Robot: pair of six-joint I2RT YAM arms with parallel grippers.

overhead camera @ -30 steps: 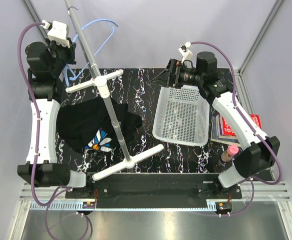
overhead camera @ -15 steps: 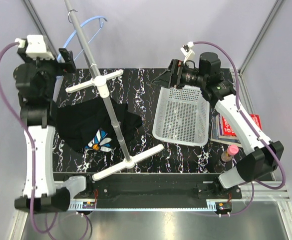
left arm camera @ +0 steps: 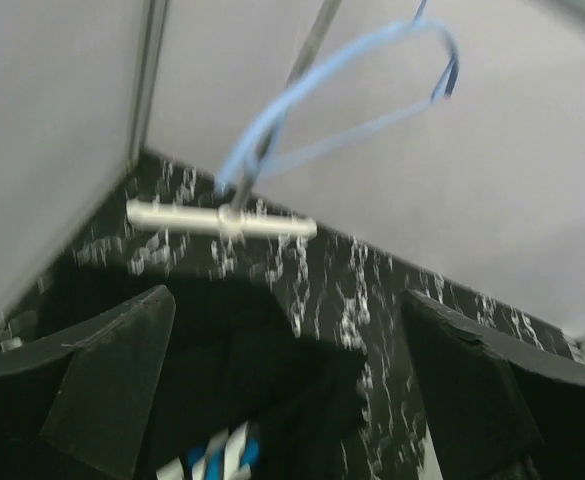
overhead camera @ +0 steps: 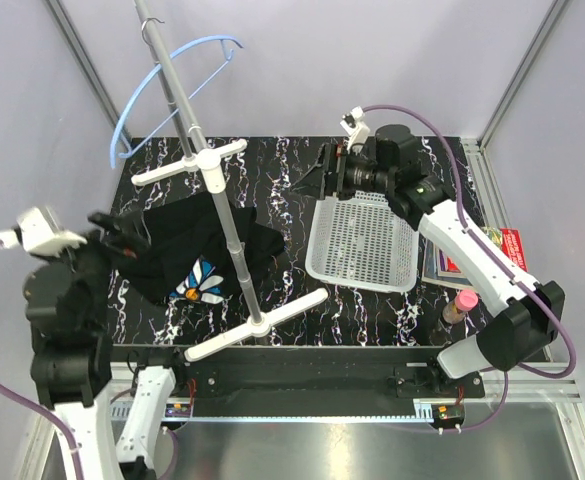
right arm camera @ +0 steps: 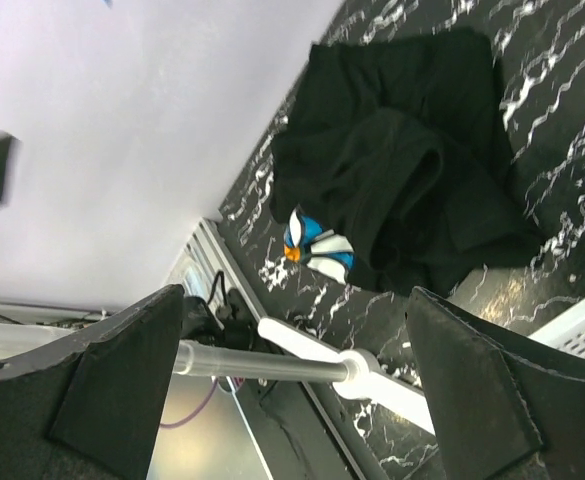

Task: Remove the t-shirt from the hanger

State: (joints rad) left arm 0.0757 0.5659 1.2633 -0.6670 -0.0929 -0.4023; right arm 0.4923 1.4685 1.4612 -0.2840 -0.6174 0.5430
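Note:
I will next tilt my left gripper down and lower it onto the cloth edge beside the flower print, because the t-shirt (overhead camera: 177, 250) lies off the hanger, well below my open fingers.
The black t-shirt (overhead camera: 177, 250) lies crumpled on the marble table, left of centre, its white-and-blue flower print (overhead camera: 202, 280) showing. The bare light-blue hanger (overhead camera: 187, 45) hangs high on the stand's pole at the back left, apart from the shirt. My left gripper (overhead camera: 122, 238) is open and empty at the shirt's left edge. In the left wrist view the t-shirt (left arm camera: 242, 380) lies between and below the fingers (left arm camera: 112, 380), with the hanger (left arm camera: 342, 90) far above. My right gripper (overhead camera: 317, 178) is open and empty above the basket's back left corner. Its view looks across at the t-shirt (right arm camera: 402, 180).
The white-and-grey pole stand (overhead camera: 212, 180) rises from a crossbar foot (overhead camera: 257, 325) just right of the shirt. A white mesh basket (overhead camera: 367, 235) sits right of centre. Red books (overhead camera: 457, 255) and a small bottle (overhead camera: 464, 305) lie at the right edge.
My left gripper opened and let go of the hanger, then swung from the back left down to the shirt's left edge. The hanger swung up on the pole. My right gripper shifted slightly left.

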